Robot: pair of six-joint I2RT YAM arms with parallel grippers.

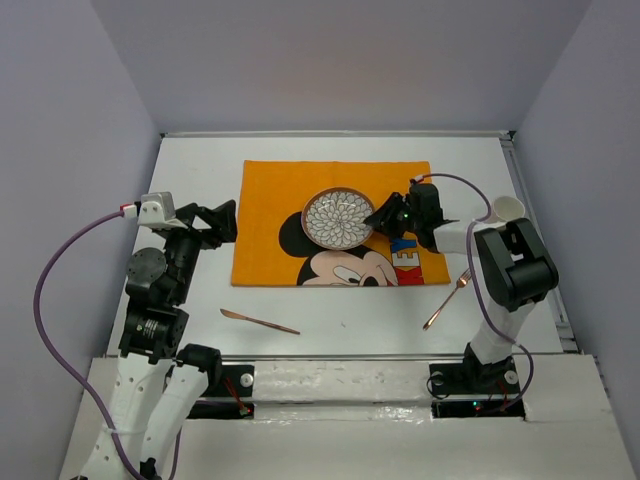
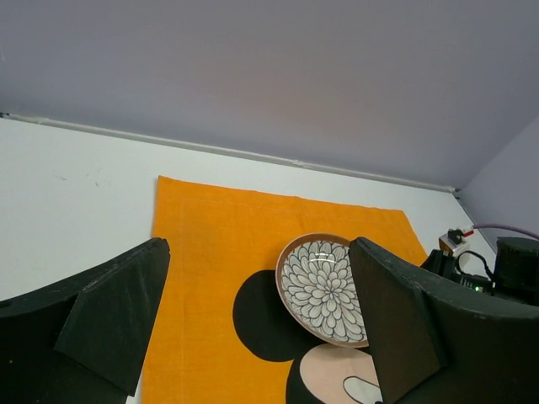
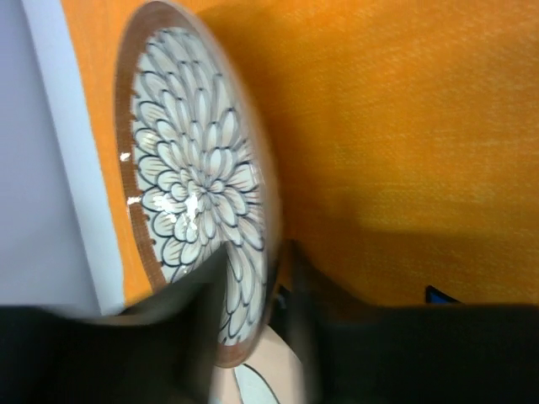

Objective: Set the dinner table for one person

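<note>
The plate is already on the mat. My right gripper lifts next, then swings toward the white cup to the right of the mat and comes down to its rim [image 1: 504, 206].
A floral-patterned plate [image 1: 338, 217] [image 2: 324, 289] [image 3: 194, 194] with a brown rim lies on the orange Mickey Mouse mat [image 1: 290, 200] [image 3: 404, 126], which is spread on the white dinner table [image 1: 200, 160]. My right gripper [image 1: 383, 217] [image 3: 257, 252] straddles the plate's right rim. One finger is over the patterned face and the other is outside the rim, with a thin gap showing, so the jaws stand slightly open. My left gripper [image 1: 222, 222] [image 2: 259, 252] hovers wide open and empty at the mat's left edge.
A copper knife [image 1: 258, 320] lies on the table in front of the mat. A matching fork [image 1: 447, 300] lies at the front right. A white cup [image 1: 509, 209] stands at the right, beside the right arm.
</note>
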